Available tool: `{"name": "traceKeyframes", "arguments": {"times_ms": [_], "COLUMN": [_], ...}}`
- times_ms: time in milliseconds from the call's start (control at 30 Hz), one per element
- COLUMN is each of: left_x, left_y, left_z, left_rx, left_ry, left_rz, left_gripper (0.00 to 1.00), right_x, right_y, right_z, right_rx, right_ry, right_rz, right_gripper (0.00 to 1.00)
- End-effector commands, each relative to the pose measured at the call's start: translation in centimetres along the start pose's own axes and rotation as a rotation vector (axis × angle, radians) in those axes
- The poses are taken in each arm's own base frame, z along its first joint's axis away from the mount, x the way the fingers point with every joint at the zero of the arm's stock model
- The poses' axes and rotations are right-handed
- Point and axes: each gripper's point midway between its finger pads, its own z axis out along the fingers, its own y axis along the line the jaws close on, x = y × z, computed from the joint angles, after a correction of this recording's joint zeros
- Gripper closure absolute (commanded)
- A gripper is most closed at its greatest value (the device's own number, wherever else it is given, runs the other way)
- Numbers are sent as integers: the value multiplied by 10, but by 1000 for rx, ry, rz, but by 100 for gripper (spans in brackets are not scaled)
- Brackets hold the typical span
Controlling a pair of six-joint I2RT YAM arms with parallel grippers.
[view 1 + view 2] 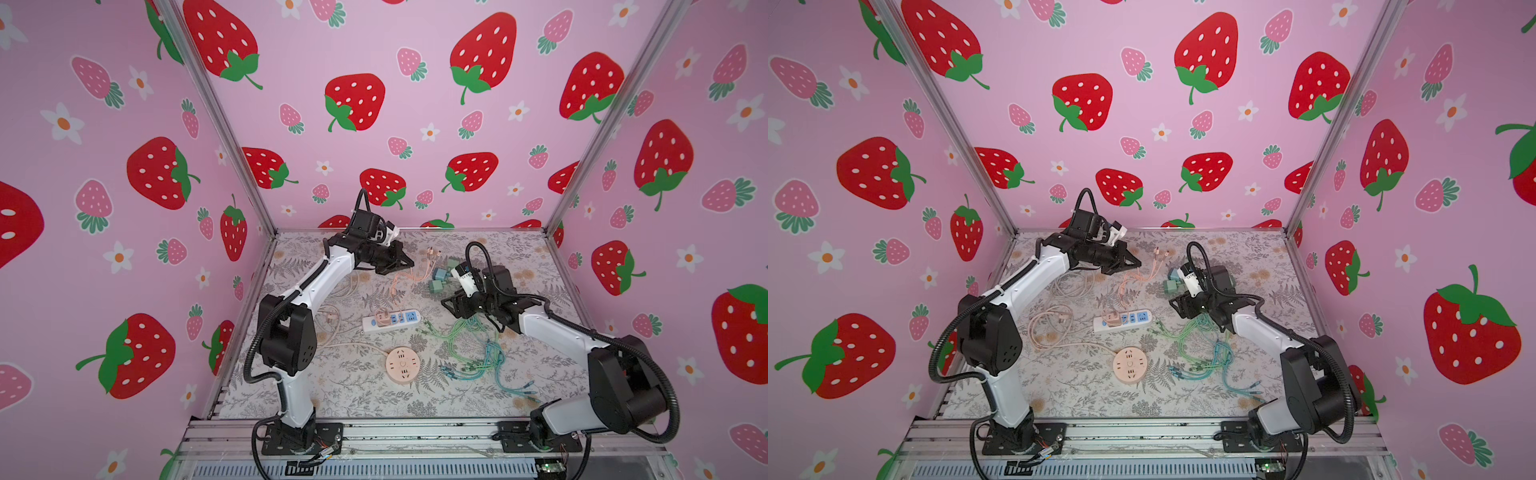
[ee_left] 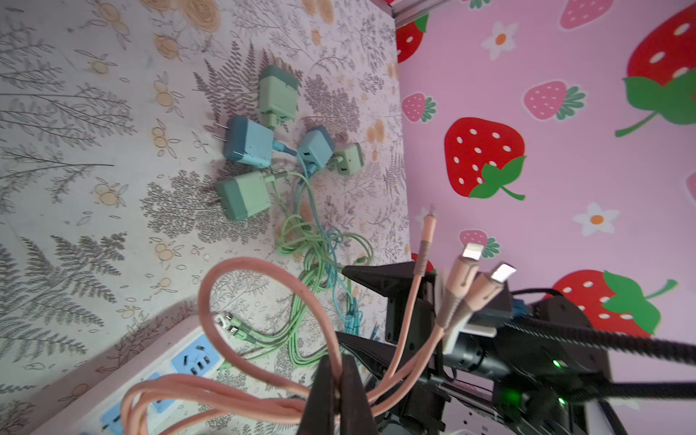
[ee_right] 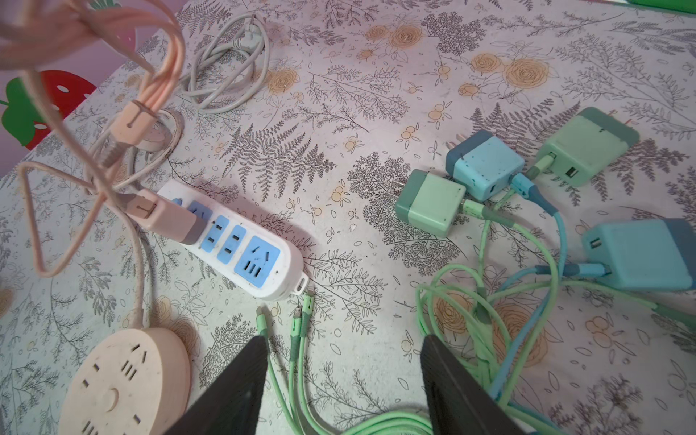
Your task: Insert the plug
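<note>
My left gripper carries the pink plug's cable away from the chargers, over the coiled white cord, next and lets go of it, as the pink plug is already on the power strip.
A pink plug (image 3: 165,218) stands on the left end of the white power strip (image 3: 278,278), its grey base against a blue socket; both top views show it (image 1: 381,319) (image 1: 1111,319). Its pink cable (image 2: 263,271) rises in loops to my left gripper (image 2: 338,361), which is shut on it, raised over the back of the table (image 1: 409,264). The cable's connector ends (image 2: 470,252) stick out past the jaws. My right gripper (image 3: 341,339) hangs open right of the strip (image 1: 444,301), over green cables (image 3: 301,339), with nothing between its fingers.
Several green and blue chargers (image 3: 486,165) lie clustered at the back right (image 1: 438,278), their cables tangled in front (image 1: 469,336). A round pink socket (image 1: 402,365) sits nearer the front edge. A coiled white cord (image 3: 226,64) lies left of the strip.
</note>
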Motion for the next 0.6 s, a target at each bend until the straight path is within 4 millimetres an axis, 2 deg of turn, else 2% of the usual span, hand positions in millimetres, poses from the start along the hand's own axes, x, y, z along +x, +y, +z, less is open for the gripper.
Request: {"name": "traceKeyframes", "arguments": {"times_ms": [0,200,300,400,567], "left_x": [21,70,87,93,85], "left_y": [-33,-52,-48,-30,-6], "left_z": [-20,-51,-63,-75,-108], "left_rx": [137,228,211,125,65], "left_ry": [26,42,21,-51,-221], "left_rz": [71,154,166,145,78], "left_gripper": [100,100,100,100,100], "right_x": [-2,-4,-6,-7,-7], "right_y": [2,1,1,2,3], "right_z": [2,5,7,8,9], "right_rx": [-6,-11,-16,-23,-27], "right_ry": [-7,-2,-2,0,12], "right_rz": [2,0,2,2,-5], "right_gripper": [33,33,33,33,33]}}
